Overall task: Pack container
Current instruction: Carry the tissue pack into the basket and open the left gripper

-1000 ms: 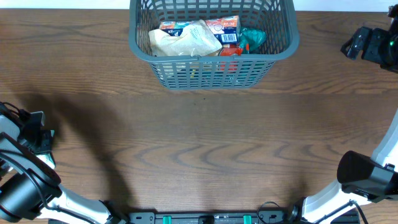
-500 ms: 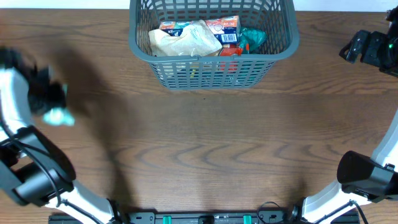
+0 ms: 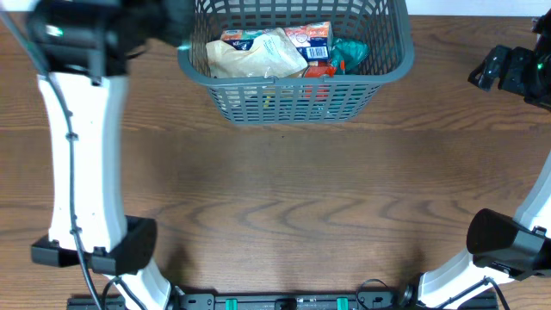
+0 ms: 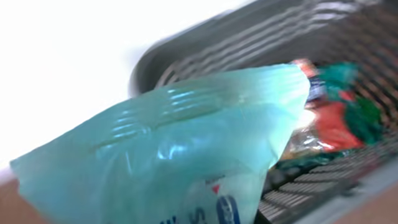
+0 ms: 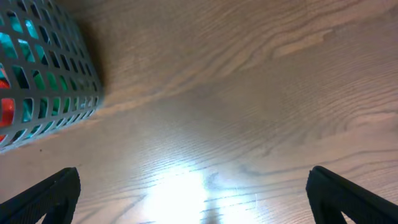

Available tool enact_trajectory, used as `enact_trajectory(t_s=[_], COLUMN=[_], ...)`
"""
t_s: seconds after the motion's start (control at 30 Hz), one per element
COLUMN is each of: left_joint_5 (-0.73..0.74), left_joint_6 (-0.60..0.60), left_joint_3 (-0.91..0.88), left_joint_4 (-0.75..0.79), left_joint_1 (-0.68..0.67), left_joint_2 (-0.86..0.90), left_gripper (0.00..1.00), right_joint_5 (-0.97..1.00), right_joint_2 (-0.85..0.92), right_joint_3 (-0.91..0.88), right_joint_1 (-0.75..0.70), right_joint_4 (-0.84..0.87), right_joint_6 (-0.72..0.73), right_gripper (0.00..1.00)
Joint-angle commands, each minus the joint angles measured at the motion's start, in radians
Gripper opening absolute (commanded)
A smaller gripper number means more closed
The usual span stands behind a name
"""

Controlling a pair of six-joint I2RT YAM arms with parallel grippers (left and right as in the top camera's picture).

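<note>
The teal packet, still at the container's rim, goes past it and down into the container's end by the beige bag next with my left gripper.
The dark grey lattice container [image 3: 293, 102] stands at the table's far middle and holds several snack packets. In the left wrist view it [image 4: 249, 37] lies just beyond a teal snack packet [image 4: 174, 143] that fills the frame and hides the fingers. My left gripper [image 3: 175, 21] is at the container's left rim, shut on that teal packet. My right gripper [image 3: 495, 65] is open and empty over bare wood right of the container, its two fingers wide apart in the right wrist view [image 5: 193, 193], where the container's corner [image 5: 43, 74] shows at the left.
Inside the container lie a beige bag [image 3: 254, 56], an orange-and-white carton [image 3: 310, 39], a teal packet [image 3: 349, 52] and a red item [image 3: 317, 71]. The left arm's white link [image 3: 82, 155] stretches over the table's left side.
The left arm has swung from the near left edge up to the container's left rim, carrying the teal packet. The right arm has barely moved.
</note>
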Motion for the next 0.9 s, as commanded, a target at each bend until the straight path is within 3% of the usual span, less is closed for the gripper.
enact_trajectory(t_s=[0.0,0.1,0.2,0.37,0.73,0.87], left_joint_5=[-0.012,-0.019,-0.015,-0.016,-0.031,-0.072], left_joint_6=[0.360,0.545,0.615,0.615,0.603,0.595], left_joint_3=[0.001,0.000,0.000,0.000,0.000,0.000], left_joint_4=[0.066,0.170,0.286,0.391,0.390,0.386], left_joint_1=[-0.099,-0.151,-0.167,-0.158,-0.141,-0.132], left_joint_2=[0.026,0.076,0.141,0.275,0.517,0.548], left_gripper=[0.06,0.05,0.06,0.06,0.06,0.32], right_joint_5=[-0.005,-0.005,-0.005,-0.005,-0.005,-0.005], right_joint_2=[0.009,0.009,0.009,0.009,0.009,0.009], right_joint_3=[-0.001,-0.001,-0.001,-0.001,-0.001,-0.001], right_joint_1=[0.012,0.012,0.012,0.012,0.012,0.012], right_joint_4=[-0.007,-0.017,-0.028,-0.028,-0.028,-0.028], right_joint_6=[-0.013,-0.013,-0.019,-0.020,-0.020,-0.020], right_gripper=[0.99,0.99,0.99,0.99,0.99,0.99])
